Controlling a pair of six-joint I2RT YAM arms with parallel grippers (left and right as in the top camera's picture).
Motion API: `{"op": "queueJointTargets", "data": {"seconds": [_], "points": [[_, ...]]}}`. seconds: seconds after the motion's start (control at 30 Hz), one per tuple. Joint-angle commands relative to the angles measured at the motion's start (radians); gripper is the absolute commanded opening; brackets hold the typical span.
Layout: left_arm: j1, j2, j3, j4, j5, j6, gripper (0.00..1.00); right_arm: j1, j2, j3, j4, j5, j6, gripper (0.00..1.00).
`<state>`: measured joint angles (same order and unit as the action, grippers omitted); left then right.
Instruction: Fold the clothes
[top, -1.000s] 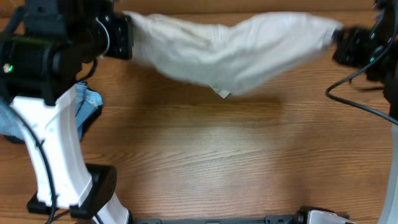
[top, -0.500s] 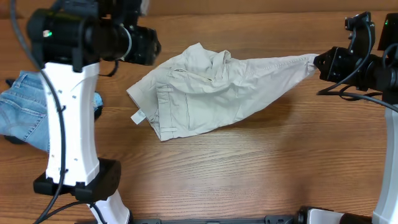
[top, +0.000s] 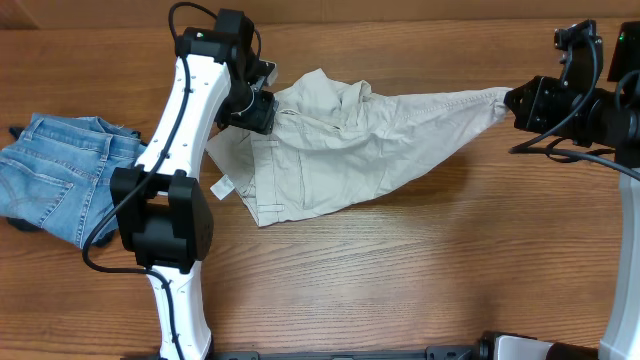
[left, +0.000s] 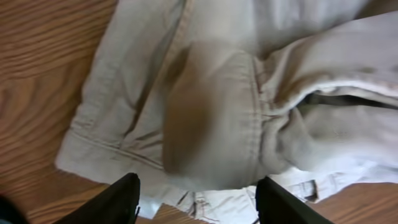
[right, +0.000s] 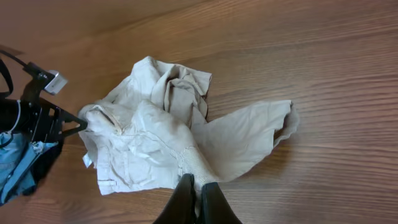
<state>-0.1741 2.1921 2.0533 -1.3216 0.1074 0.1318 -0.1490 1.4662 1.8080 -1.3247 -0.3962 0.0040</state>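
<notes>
My left gripper stays low over the shorts (top: 340, 150) next and draws its open fingers together onto the raised fold (top: 283, 110), since that cloth stands up at its fingers.
The beige shorts (top: 340, 150) lie crumpled on the wooden table (top: 400, 270), with one end stretched out to the right. My right gripper (top: 512, 102) is shut on that stretched end, and the right wrist view shows its fingers (right: 186, 198) pinching the cloth (right: 149, 143). My left gripper (top: 262, 112) hovers over the shorts' upper left part. In the left wrist view it (left: 198, 202) is open, with the waistband area (left: 236, 93) below it and a raised fold of cloth between its fingers. Blue jeans (top: 60, 185) lie at the far left.
The left arm's white links (top: 185, 130) stretch from the table's front edge up to the shorts. The jeans (right: 15, 165) lie close beside the left arm. Cables (top: 560, 150) hang near the right arm. Bare wood spreads in front of the shorts.
My left gripper has opened and let go of the shorts, which dropped from a hanging span onto the table. The left arm then lowered over their left part. The right grip is unchanged.
</notes>
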Motion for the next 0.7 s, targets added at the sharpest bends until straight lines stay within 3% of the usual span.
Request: {"op": "queueJointTargets", "data": {"seconds": [0.0, 0.07, 0.1, 0.2, 0.27, 0.3, 0.37, 0.4, 0.53, 0.6, 0.67], "points": [[0.018, 0.0, -0.003, -0.005, -0.063, 0.025, 0.65, -0.002, -0.011, 0.006, 0.006, -0.009, -0.004, 0.04], [0.031, 0.0, -0.005, -0.002, 0.023, 0.037, 0.63, -0.002, -0.011, 0.006, 0.008, -0.009, -0.005, 0.04], [0.04, 0.002, -0.008, -0.001, 0.135, 0.085, 0.62, -0.002, -0.011, 0.006, 0.008, -0.009, -0.005, 0.04], [0.043, 0.011, -0.046, 0.013, 0.232, 0.162, 0.59, -0.002, -0.011, 0.006, 0.007, -0.009, -0.005, 0.04], [0.043, 0.011, -0.069, 0.028, 0.385, 0.233, 0.56, -0.002, -0.011, 0.006, 0.007, -0.009, -0.004, 0.04], [0.043, 0.011, -0.069, 0.03, 0.393, 0.235, 0.5, -0.002, -0.011, 0.006, 0.007, -0.009, -0.004, 0.04], [0.043, 0.011, -0.067, 0.021, 0.391, 0.233, 0.09, -0.002, -0.011, 0.006, 0.007, -0.009, -0.004, 0.04], [0.045, 0.006, -0.054, 0.01, 0.389, 0.208, 0.04, -0.002, -0.011, 0.006, 0.007, -0.009, -0.004, 0.04], [0.066, -0.099, 0.071, -0.066, 0.315, 0.072, 0.04, -0.004, -0.014, 0.006, 0.006, 0.05, 0.027, 0.04], [0.064, -0.265, 0.187, -0.126, 0.269, 0.061, 0.04, -0.004, -0.041, 0.013, 0.002, 0.249, 0.158, 0.04], [0.059, -0.43, 0.261, -0.141, 0.212, 0.017, 0.04, -0.004, -0.083, 0.044, -0.013, 0.318, 0.204, 0.04]]}}
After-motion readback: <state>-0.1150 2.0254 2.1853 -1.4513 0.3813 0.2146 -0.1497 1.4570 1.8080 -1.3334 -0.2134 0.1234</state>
